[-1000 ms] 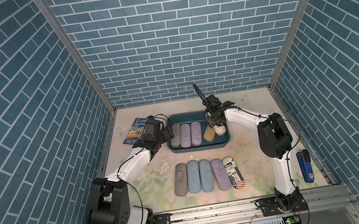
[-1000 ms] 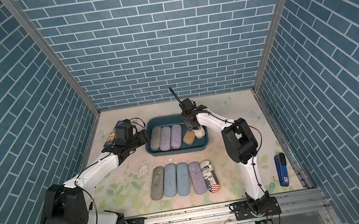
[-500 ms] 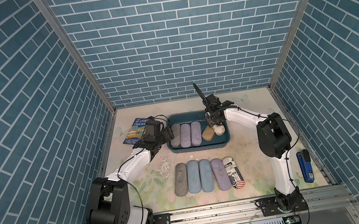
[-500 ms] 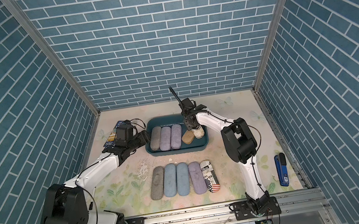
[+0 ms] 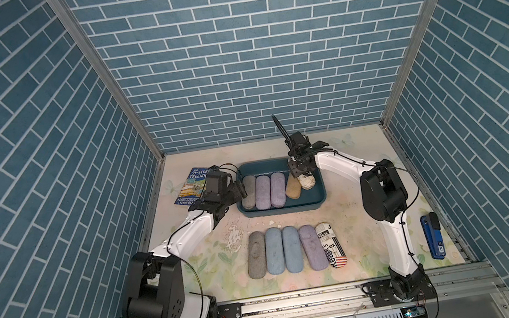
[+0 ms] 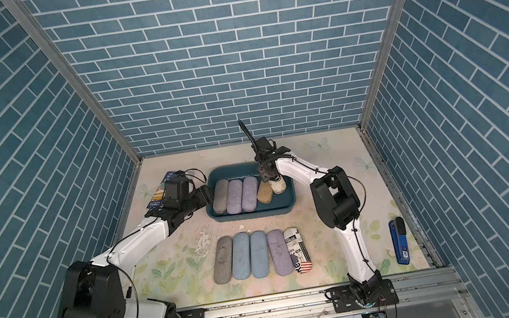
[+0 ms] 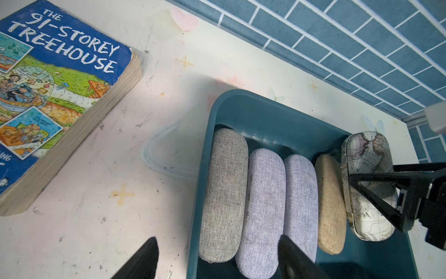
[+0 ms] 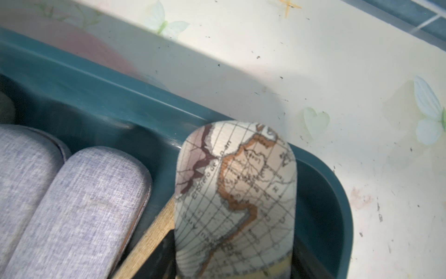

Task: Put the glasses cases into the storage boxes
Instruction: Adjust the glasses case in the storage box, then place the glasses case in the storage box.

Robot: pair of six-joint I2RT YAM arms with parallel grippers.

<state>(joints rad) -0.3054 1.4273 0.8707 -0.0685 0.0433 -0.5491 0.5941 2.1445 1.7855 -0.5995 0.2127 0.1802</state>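
The gap [image 8: 315,216] between the tan case [image 5: 293,188] and the box's end is empty, so I will lower my right gripper into it next and release the map-print case.
The dark teal storage box [image 5: 283,209] sits at the table's far middle. A grey case [image 5: 249,192], two lilac cases [image 5: 263,192] and a tan case [image 5: 293,188] lying on its edge are inside it. My right gripper [image 5: 299,173] is shut on the map-print case [image 8: 235,183], held tilted over the box's right end beside the tan case. My left gripper [image 7: 217,263] is open at the box's left rim, its fingers [image 7: 142,261] astride the rim and the near ends of the grey and first lilac cases. Several more glasses cases lie in a row in front of the box, starting with a grey one [image 5: 256,258].
A paperback book [image 5: 195,185] lies left of the box, close behind my left wrist. A blue-and-black stapler-like object [image 5: 433,241] rests by the right wall. The row of cases ends with a newspaper-and-flag one [image 5: 331,249]. Brick-pattern walls enclose three sides.
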